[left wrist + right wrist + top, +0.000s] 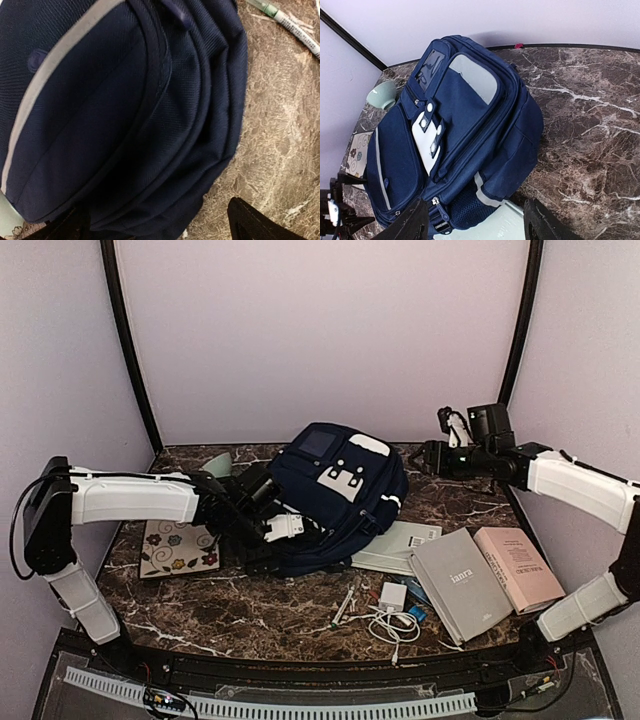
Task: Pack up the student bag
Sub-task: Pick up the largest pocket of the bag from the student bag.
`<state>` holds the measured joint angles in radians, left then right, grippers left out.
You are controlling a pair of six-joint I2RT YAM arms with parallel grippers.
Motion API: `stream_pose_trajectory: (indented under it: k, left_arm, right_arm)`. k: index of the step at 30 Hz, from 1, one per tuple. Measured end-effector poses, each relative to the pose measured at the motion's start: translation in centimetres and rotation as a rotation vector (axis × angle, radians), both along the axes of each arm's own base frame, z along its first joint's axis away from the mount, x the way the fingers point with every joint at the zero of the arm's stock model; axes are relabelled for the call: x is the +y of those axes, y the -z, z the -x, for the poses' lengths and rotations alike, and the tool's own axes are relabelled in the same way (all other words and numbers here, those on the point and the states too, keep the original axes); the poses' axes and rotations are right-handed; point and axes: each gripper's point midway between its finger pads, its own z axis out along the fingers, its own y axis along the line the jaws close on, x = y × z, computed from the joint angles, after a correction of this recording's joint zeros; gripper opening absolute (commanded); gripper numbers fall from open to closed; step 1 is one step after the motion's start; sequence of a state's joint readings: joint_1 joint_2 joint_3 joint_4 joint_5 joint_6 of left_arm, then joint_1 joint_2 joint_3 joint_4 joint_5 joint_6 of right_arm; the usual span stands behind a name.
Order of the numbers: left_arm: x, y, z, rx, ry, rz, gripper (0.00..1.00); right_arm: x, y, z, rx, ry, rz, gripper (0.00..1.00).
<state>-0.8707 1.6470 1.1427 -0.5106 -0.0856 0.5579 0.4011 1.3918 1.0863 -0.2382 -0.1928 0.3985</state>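
The fold (46,212) beside the white trim is farther outward than the left gripper, so the robot should next move that gripper outward along the bag's edge and close it on that fold.
The student bag (335,495), navy with white trim and patches, lies front-up in the middle of the marble table. My left gripper (275,530) sits low against its near-left edge. In the left wrist view the bag's fabric (125,110) fills the left and middle, with bare table at right, and the open left gripper (160,230) has its fingers (255,222) spread wide, one over bare table, gripping nothing. My right gripper (425,458) hovers off the bag's right side. In the right wrist view it (477,225) stands open and empty above the bag (455,135).
Right of the bag lie a pale notebook (400,545), a grey book (460,583) and a pink book (517,567). Pens (345,605) and a white charger with cable (393,605) lie in front. A floral card (178,547) and a green cup (220,462) sit left.
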Motion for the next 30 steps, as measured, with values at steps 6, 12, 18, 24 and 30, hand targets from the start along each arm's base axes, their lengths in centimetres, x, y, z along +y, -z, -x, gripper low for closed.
stream_pose_trajectory:
  k: [6, 12, 18, 24, 30]
  left_arm:
    - [0.4, 2.5, -1.1, 0.013, 0.004, -0.059, 0.94]
    - [-1.5, 1.6, -2.1, 0.003, 0.026, 0.003, 0.95]
    - [-3.4, -1.9, -0.3, 0.099, 0.142, 0.195, 0.99]
    - [-1.3, -6.4, -5.8, -0.019, 0.059, 0.275, 0.99]
    - [2.2, -0.7, -9.7, -0.077, 0.081, 0.055, 0.99]
  right_arm:
    - [-0.2, 1.8, 2.5, 0.020, -0.029, -0.025, 0.65]
    - [-0.2, 4.7, 5.4, 0.084, -0.058, -0.043, 0.65]
    - [-0.2, 5.0, 6.2, 0.098, -0.062, -0.065, 0.65]
    - [0.1, 4.3, 6.2, 0.086, -0.065, -0.095, 0.65]
    - [0.7, 5.3, 5.8, 0.125, -0.076, -0.104, 0.65]
